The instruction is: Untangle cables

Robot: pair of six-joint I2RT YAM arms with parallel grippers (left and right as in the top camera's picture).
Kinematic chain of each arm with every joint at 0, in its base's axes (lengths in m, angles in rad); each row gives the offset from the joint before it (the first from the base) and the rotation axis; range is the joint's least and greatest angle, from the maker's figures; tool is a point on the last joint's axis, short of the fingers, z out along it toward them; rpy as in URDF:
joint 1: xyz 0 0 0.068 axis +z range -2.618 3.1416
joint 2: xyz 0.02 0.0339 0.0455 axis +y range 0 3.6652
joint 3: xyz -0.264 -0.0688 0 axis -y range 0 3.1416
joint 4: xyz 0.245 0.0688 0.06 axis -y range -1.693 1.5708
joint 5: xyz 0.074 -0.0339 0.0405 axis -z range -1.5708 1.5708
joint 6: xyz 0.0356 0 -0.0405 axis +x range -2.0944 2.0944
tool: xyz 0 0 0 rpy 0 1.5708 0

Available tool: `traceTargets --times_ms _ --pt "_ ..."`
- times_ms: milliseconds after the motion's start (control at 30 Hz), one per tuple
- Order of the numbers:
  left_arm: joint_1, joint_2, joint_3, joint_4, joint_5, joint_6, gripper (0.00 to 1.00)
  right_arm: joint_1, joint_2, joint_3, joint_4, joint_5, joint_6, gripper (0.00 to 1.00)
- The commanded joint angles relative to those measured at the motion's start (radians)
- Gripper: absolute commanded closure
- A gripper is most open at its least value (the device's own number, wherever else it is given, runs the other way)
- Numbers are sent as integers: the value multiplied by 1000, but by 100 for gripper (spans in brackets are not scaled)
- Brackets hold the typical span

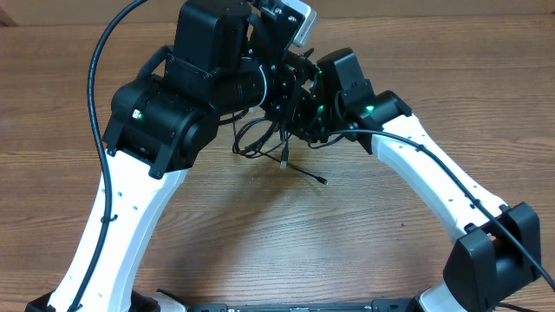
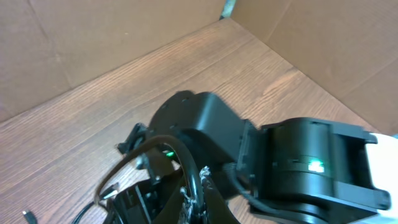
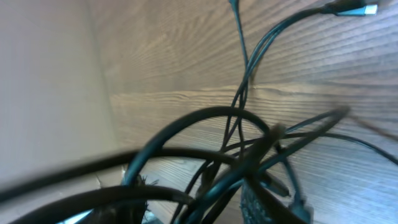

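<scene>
Both wrists crowd the tangle, so I should pull my left gripper with its cable to the left in the overhead view, over the bare tabletop, and let go of the cable.
The cables point(image 1: 254, 139) form a small black tangle on the wooden table under the two arms' wrists, with loose plug ends point(image 1: 323, 180) trailing to the front. In the overhead view both sets of fingers are hidden by the arms' bodies. In the left wrist view my left gripper point(image 2: 198, 200) is shut on one black cable point(image 2: 188, 167) that arches up and to the left. In the right wrist view my right gripper point(image 3: 193, 208) has several cables point(image 3: 244, 93) crossing between its fingers, lifted above the table. A plug point(image 3: 356, 9) hangs far off.
The right arm's black wrist body point(image 2: 311, 168) sits very close in front of my left gripper. Cardboard walls point(image 2: 93, 37) stand behind the table and also show in the right wrist view point(image 3: 43, 81). The wooden table point(image 1: 260, 243) stretches toward the front.
</scene>
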Motion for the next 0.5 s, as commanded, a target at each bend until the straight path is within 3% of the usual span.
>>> traceTargets --times_ms 0,67,200,467 --pt "1 -19 24 5 50 -18 96 6 1 -6 10 15 8 77" --pt "1 -19 24 -5 49 -18 96 6 1 -6 2 40 5 87" --pt "3 -19 24 -45 28 -6 96 6 1 -6 -29 116 1 96" --pt "138 -34 24 -169 -192 -3 96 -4 1 -6 -230 517 0 96"
